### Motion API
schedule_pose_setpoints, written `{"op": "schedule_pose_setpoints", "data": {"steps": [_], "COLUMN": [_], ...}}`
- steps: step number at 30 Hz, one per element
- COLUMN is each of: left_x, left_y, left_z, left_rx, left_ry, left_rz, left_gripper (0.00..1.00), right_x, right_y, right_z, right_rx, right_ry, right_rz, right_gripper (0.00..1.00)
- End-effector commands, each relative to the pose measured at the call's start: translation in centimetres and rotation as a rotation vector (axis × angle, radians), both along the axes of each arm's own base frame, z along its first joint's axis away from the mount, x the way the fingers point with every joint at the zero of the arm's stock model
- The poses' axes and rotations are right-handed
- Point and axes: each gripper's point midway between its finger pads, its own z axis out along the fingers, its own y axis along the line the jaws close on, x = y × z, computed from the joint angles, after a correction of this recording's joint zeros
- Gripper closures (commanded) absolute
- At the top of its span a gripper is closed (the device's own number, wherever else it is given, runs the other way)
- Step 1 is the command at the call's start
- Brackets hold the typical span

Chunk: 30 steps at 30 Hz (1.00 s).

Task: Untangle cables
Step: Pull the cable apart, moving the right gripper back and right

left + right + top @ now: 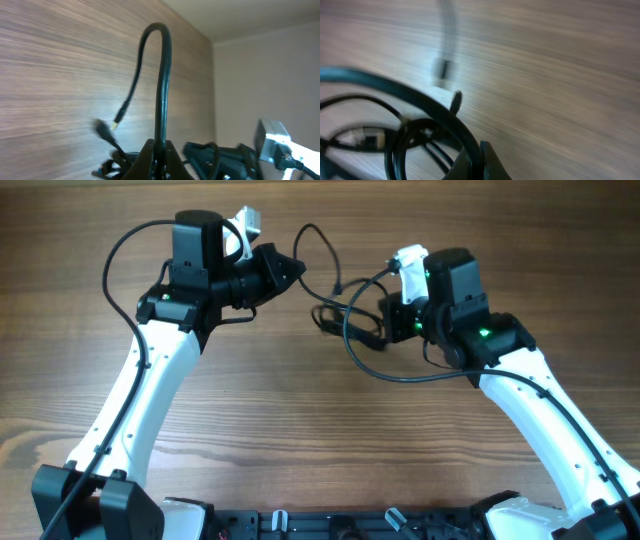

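Observation:
Next, my left gripper lowers to its left in the overhead view, drawing cable from the bunched loops, then releases, since bare wood lies there.
Thin black cables (340, 305) hang bunched in loops above the wooden table between my two arms. My left gripper (296, 268) is shut on one cable; in the left wrist view the cable (162, 75) rises from the jaws (160, 150), arches over, and ends in a small plug (119, 117). My right gripper (388, 317) is shut on another part of the same cable; in the right wrist view that part (420, 100) curves away from the jaws (479, 160) over the tangle (395, 142). A loose plug end (456, 101) sits just beyond.
The wooden table (320, 440) stretches all round. A larger loop of the right arm's own wire hangs out beside its gripper and passes over the arm. The right arm's body (225, 160) shows in the left wrist view. Thick arm wires (120, 270) run along both arms.

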Motion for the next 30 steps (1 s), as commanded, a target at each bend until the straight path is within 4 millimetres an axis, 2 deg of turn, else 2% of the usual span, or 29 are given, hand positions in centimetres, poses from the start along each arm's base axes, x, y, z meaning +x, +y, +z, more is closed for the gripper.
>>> {"op": "schedule_pose_setpoints", "data": {"steps": [1,4,8,11,17,19,21,23,25,27,30], "left_x": [0.8,0.9,1.4,2.1,1.9,1.2,0.5,-0.3,-0.8,-1.1,-1.7], "left_y": [2.0,3.5,5.3,6.9,11.2,12.9,13.8,14.1,14.1,14.1,14.1], "left_z": [0.3,-1.0,-1.8,-1.3,2.2,2.1,0.9,-0.8,-2.4,-3.6,-5.1], "left_rx": [0.119,0.194,0.325,0.425,0.488,0.5,0.518,0.538,0.554,0.565,0.581], "left_ry": [-0.071,-0.035,-0.073,-0.14,-0.217,-0.183,-0.122,-0.051,0.011,0.058,0.116], "left_rz": [0.069,0.137,0.17,0.204,0.341,0.373,0.377,0.361,0.343,0.329,0.31], "left_gripper": [0.96,0.96,0.96,0.96,0.96,0.96,0.96,0.96,0.96,0.96,0.96], "right_x": [2.4,3.3,2.9,2.0,1.3,1.7,2.4,3.8,5.2,5.8,5.9], "right_y": [-5.9,-8.5,-9.0,-9.4,-11.2,-11.3,-11.1,-9.3,-7.2,-5.9,-3.7], "right_z": [1.9,3.5,3.2,2.3,0.5,0.3,1.0,3.4,8.2,12.0,17.8], "right_rx": [-0.211,-0.309,-0.348,-0.349,-0.308,-0.253,-0.198,-0.096,0.004,0.064,0.161], "right_ry": [-0.119,-0.187,-0.171,-0.119,-0.018,0.0,-0.011,-0.066,-0.174,-0.261,-0.391], "right_rz": [-0.274,-0.398,-0.395,-0.418,-0.497,-0.488,-0.453,-0.318,-0.185,-0.13,-0.01], "right_gripper": [0.96,0.96,0.96,0.96,0.96,0.96,0.96,0.96,0.96,0.96,0.96]}}
